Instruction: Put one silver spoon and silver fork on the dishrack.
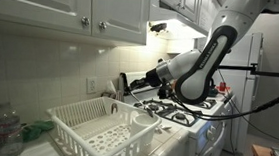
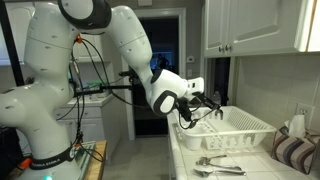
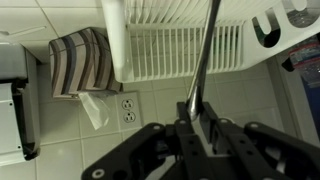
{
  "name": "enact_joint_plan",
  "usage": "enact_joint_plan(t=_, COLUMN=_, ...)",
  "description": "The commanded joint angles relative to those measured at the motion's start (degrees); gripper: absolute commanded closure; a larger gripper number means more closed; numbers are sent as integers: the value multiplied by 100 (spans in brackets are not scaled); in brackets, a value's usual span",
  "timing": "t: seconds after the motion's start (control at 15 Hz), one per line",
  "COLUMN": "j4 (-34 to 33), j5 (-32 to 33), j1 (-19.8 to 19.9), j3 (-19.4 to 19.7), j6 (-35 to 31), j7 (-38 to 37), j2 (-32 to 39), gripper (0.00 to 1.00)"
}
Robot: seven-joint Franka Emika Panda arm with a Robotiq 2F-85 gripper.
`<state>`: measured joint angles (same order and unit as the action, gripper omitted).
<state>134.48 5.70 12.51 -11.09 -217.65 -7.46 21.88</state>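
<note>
I will lower my gripper toward the white holder at the rack's end (image 1: 145,119) next and let go of the utensil's handle there, because my gripper is still above the holder's rim.
The white dishrack (image 1: 95,128) sits on the counter beside the stove; it also shows in an exterior view (image 2: 240,128) and at the top of the wrist view (image 3: 180,45). My gripper (image 3: 196,112) is shut on the handle of a long silver utensil (image 3: 207,50). The utensil reaches over the rack's cup holder. Its head is out of the wrist view, but exterior view 1 shows the bowl of a spoon. In both exterior views the gripper (image 1: 129,84) (image 2: 196,106) hovers at the rack's end, above the rim. More silver utensils (image 2: 220,165) lie on the counter in front of the rack.
A gas stove (image 1: 182,111) stands next to the rack. A water bottle (image 1: 10,133) is at the counter's near end. A striped tissue box (image 3: 80,60) and a wall outlet (image 3: 128,108) lie behind the rack. Cabinets (image 1: 75,8) hang overhead.
</note>
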Motion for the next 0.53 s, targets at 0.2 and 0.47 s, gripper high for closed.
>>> enact_joint_plan(t=0.2, j4=93, j5=181, j1=-325, j3=513, j6=-336, j7=-19, j2=105, gripper=96)
enact_joint_plan(t=0.47, j4=145, j5=163, j1=-430, j3=618, j6=-707, j7=31, j2=230, gripper=96)
